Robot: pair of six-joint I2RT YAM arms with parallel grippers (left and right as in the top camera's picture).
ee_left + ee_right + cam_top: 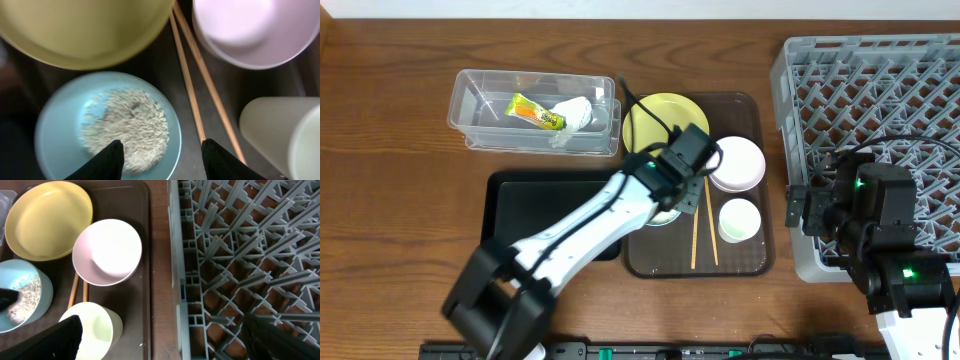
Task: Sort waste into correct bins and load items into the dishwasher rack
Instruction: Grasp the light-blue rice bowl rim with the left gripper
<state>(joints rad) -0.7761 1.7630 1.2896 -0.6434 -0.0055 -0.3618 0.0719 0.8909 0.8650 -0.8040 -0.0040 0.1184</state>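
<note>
My left gripper will next go well down and a little back, onto the light-blue bowl's rim point(678, 213) point(177, 145) beside the chopsticks, because its open fingers are still above that rim.
The light-blue bowl point(55, 115) holds the rice point(125, 125) and stands on the brown serving tray. My left gripper point(162, 160) is open over the bowl's right rim, one finger above the rice and one above the tray beside the chopsticks point(195, 85). In the overhead view my left gripper point(678, 190) hides most of that bowl. The yellow plate point(655, 115), white bowl point(737, 163) and cup point(739, 220) are on the same tray. My right gripper point(162, 330) is open and empty over the left edge of the dishwasher rack point(880, 90). The wrapper point(535, 112) and napkin point(575, 115) lie in the clear tub point(470, 110).
The black tray point(540, 200) lies left of the brown serving tray point(760, 120), under my left arm. A strip of wooden table separates the serving tray from the rack.
</note>
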